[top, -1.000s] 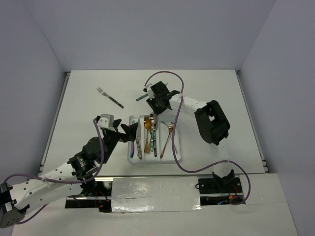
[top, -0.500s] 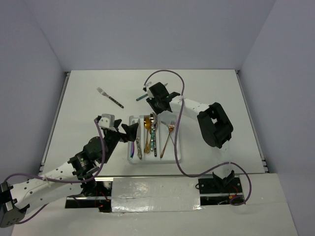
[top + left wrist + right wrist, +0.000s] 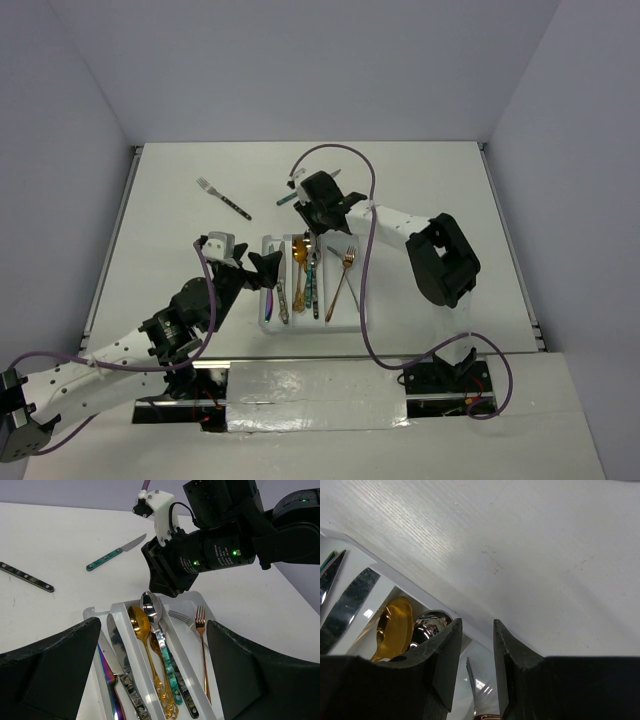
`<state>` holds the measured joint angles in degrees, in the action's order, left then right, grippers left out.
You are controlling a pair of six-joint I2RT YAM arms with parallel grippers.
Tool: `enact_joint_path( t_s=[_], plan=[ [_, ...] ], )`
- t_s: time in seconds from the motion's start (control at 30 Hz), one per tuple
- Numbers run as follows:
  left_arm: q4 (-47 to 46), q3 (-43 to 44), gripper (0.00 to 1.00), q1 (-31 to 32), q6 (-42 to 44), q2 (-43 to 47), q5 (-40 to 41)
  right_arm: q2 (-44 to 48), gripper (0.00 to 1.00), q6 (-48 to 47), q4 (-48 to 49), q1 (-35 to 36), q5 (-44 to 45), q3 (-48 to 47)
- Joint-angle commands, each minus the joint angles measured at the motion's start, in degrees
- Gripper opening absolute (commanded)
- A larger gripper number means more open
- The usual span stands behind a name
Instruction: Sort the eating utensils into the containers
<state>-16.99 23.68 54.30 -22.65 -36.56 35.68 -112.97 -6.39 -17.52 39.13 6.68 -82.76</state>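
The near end of the fork's dark handle [image 3: 243,212] [image 3: 39,582] lies outward and below, so my left gripper moves outward and tips down to close on it next.
The white tray [image 3: 357,318] holds several utensils in its three long compartments. In the left wrist view the left compartment holds an iridescent purple piece [image 3: 111,682] and a knife [image 3: 116,645]. The middle one holds a gold spoon [image 3: 139,625] and a teal-handled silver spoon [image 3: 151,609]. The right one holds a silver fork [image 3: 181,617] and a copper fork [image 3: 201,625]. My right gripper [image 3: 312,228] hovers over the tray's far end, jaws slightly apart and empty [image 3: 477,622]. My left gripper [image 3: 264,270] is wide open and empty over the tray's near left side [image 3: 154,625].
A teal-handled knife [image 3: 115,553] lies on the table beyond the tray, partly hidden by the right gripper in the top view [image 3: 287,198]. A dark-handled fork [image 3: 222,198] lies at the far left; its handle shows in the left wrist view [image 3: 27,577].
My right gripper has shifted slightly to the left and nearer over the tray's far end, and its elbow swung right. The left arm and the utensils have barely moved.
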Motion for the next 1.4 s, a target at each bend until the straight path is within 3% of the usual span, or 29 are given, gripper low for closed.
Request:
enact_joint_path(
  t_s=[0.0, 0.63, 1.37],
  plan=[
    [-1.7, 1.3, 0.99, 0.2, -0.2, 0.5, -0.2, 1.3, 0.39, 0.6, 1.8, 0.7, 0.0, 0.1],
    [-1.9, 1.4, 0.99, 0.3, -0.1, 0.3, -0.2, 4.4, 0.38, 1.6, 5.1, 3.1, 0.4, 5.7],
    [-2.7, 0.8, 0.99, 0.3, 0.9, -0.5, 1.2, 11.1, 0.38, 4.8, -0.3, 6.9, 7.8, 9.0]
  ],
)
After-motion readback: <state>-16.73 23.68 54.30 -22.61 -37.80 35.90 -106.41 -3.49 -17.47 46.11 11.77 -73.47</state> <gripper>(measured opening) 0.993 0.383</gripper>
